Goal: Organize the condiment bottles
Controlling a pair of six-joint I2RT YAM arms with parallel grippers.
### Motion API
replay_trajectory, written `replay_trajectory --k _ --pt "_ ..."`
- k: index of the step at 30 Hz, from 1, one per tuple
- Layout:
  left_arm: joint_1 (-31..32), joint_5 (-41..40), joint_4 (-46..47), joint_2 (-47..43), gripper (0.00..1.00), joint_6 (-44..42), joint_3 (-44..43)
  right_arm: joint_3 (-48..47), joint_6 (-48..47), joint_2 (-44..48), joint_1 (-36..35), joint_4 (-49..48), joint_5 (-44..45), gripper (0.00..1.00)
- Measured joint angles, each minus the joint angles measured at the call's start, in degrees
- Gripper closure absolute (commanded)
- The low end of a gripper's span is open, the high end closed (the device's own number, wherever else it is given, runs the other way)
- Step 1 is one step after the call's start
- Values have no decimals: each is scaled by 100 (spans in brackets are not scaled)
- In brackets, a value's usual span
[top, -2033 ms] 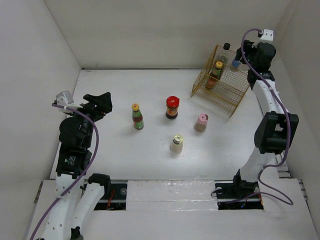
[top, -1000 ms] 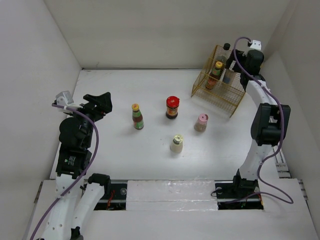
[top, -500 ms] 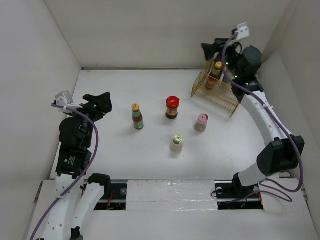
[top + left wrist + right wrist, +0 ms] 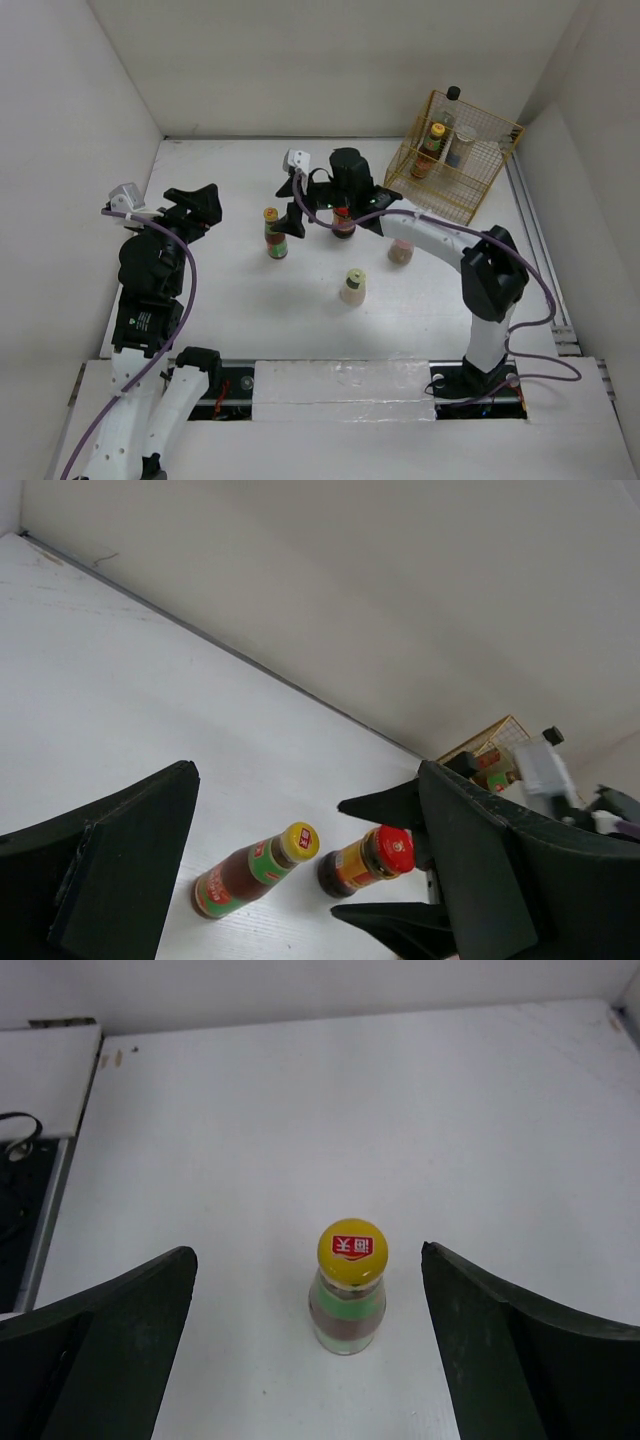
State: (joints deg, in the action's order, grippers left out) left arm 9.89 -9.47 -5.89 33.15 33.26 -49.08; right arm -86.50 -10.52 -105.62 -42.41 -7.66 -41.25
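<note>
My right gripper moves to the left in the top view onto the bottle's yellow cap next, since the bottle already lines up between the spread fingers.
A yellow-capped bottle (image 4: 275,233) with a red-green label stands left of centre. My right gripper (image 4: 293,205) is open just beside it, and in the right wrist view (image 4: 308,1253) the bottle (image 4: 350,1285) stands ahead between the spread fingers, untouched. A red-capped jar (image 4: 344,217) is partly hidden behind that arm. A pink-capped bottle (image 4: 402,250) and a cream-capped jar (image 4: 353,286) stand to the right. My left gripper (image 4: 212,205) is open and empty at the left; its wrist view (image 4: 310,810) shows the yellow-capped bottle (image 4: 255,870) and the red-capped jar (image 4: 365,860).
A yellow wire basket (image 4: 480,190) stands at the back right and holds a yellow-capped bottle (image 4: 433,148) and a silver-capped one (image 4: 463,145). White walls close the table at the back and both sides. The right arm (image 4: 430,235) spans the table's middle.
My right arm has swung from the basket at the back right across to the table's middle, and its open gripper now faces the yellow-capped bottle. The left arm has not moved.
</note>
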Motion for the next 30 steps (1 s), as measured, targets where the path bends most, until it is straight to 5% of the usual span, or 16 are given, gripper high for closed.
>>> replay_trajectory --k 12,16,19,20,23,30 --pt "0 94 2 0 13 9 0 -723 -122 -1141 -59 328 195 2" --pt "0 109 2 0 13 9 0 -951 2 -1397 -125 162 247 30" --pt "0 111 2 0 13 9 0 -964 109 -1491 -186 26 271 39" --pt "0 111 2 0 13 9 0 -973 142 -1523 -197 -11 284 55" --pt "0 111 4 0 13 9 0 -1010 184 -1606 -232 -133 365 73" --pt "0 109 2 -35 13 4 0 -807 483 -1591 -227 -621 468 87"
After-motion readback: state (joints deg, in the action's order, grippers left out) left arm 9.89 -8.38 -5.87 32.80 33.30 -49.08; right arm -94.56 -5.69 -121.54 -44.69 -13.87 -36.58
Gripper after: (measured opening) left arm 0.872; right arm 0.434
